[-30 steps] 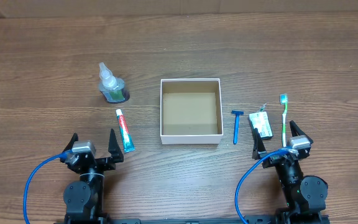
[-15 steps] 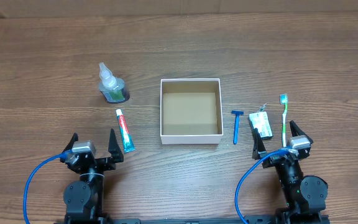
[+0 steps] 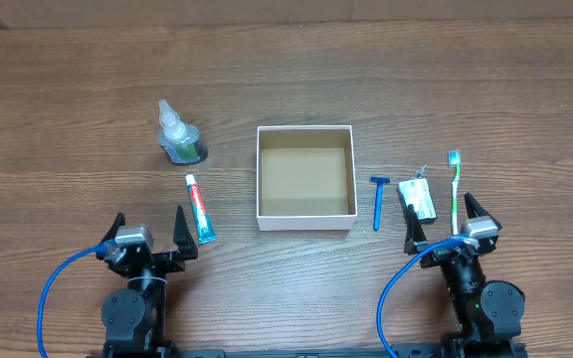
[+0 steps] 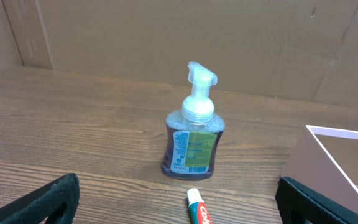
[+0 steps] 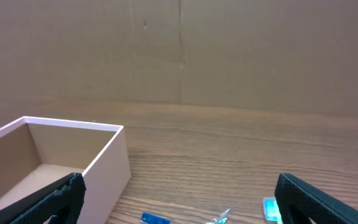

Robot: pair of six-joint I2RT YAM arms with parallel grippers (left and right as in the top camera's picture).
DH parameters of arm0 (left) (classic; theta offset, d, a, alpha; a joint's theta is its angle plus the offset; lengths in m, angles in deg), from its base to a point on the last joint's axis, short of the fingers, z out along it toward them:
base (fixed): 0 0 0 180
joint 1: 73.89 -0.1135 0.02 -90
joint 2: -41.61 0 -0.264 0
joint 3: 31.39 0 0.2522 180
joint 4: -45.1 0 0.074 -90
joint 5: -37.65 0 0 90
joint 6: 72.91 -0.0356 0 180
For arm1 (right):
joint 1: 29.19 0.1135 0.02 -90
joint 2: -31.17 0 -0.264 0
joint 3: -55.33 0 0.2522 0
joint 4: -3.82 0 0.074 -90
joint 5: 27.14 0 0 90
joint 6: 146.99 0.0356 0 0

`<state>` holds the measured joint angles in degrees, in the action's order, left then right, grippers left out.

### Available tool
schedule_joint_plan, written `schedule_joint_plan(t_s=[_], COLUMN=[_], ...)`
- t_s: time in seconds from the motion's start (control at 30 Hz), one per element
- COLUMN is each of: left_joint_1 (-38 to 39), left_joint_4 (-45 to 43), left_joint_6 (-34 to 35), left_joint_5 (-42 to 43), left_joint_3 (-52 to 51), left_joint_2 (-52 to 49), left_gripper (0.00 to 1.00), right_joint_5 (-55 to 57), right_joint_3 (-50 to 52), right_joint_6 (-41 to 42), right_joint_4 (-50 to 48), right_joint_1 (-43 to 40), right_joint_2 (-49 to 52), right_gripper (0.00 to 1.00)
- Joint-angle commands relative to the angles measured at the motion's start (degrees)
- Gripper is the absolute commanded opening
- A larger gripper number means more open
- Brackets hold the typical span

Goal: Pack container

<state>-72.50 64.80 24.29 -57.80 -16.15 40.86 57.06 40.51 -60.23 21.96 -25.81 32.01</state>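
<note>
I should next reach outward with my right gripper and tip it downward over the packet's body, which is outward of the gripper, because the packet lies flat on the tabletop.
The container, a shallow square cardboard box with white walls and a brown inside, sits empty at the table's middle; its wall also shows in the left wrist view and the right wrist view. A toothpaste tube lies left of it, its cap in the left wrist view. A blue razor, a small packet and a green toothbrush lie right of it. My left gripper is open and empty near the tube's near end. My right gripper is open and empty, just short of the packet and toothbrush.
A small clear pump bottle with dark blue liquid stands at the left, beyond the tube, and shows in the left wrist view. A cardboard wall stands behind the table. Blue cables run by both arm bases.
</note>
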Motion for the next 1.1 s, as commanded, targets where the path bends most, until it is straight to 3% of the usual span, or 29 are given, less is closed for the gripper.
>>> schedule_joint_plan(t_s=[0.0,0.17,0.33,0.43,0.6,1.07], left_joint_1=[-0.2,-0.2,-0.2,-0.2,-0.2,-0.2], left_joint_4=[-0.4,-0.4,-0.4,-0.4,-0.4,-0.4], left_joint_6=[0.7,0.7,0.7,0.7,0.7,0.7], left_joint_5=[-0.5,-0.5,-0.5,-0.5,-0.5,-0.5], left_joint_3=[-0.3,-0.3,-0.3,-0.3,-0.3,-0.3], left_joint_2=[0.5,0.5,0.5,0.5,0.5,0.5], left_gripper=[1.00,1.00,1.00,1.00,1.00,1.00], right_joint_5=[-0.7,-0.5,1.7,1.8,1.6,4.6], right_joint_3=[-0.3,-12.2,-31.1,-47.0,-62.4,-64.9], right_joint_6=[3.6,8.0,7.8,7.8,7.8,6.0], right_joint_4=[-1.4,1.0,15.3,29.9,42.9,45.7], right_joint_1=[-0.1,-0.1,-0.1,-0.1,-0.1,-0.1], right_joint_2=[-0.6,1.5,14.2,30.1,50.4,85.2], right_gripper=[1.00,1.00,1.00,1.00,1.00,1.00])
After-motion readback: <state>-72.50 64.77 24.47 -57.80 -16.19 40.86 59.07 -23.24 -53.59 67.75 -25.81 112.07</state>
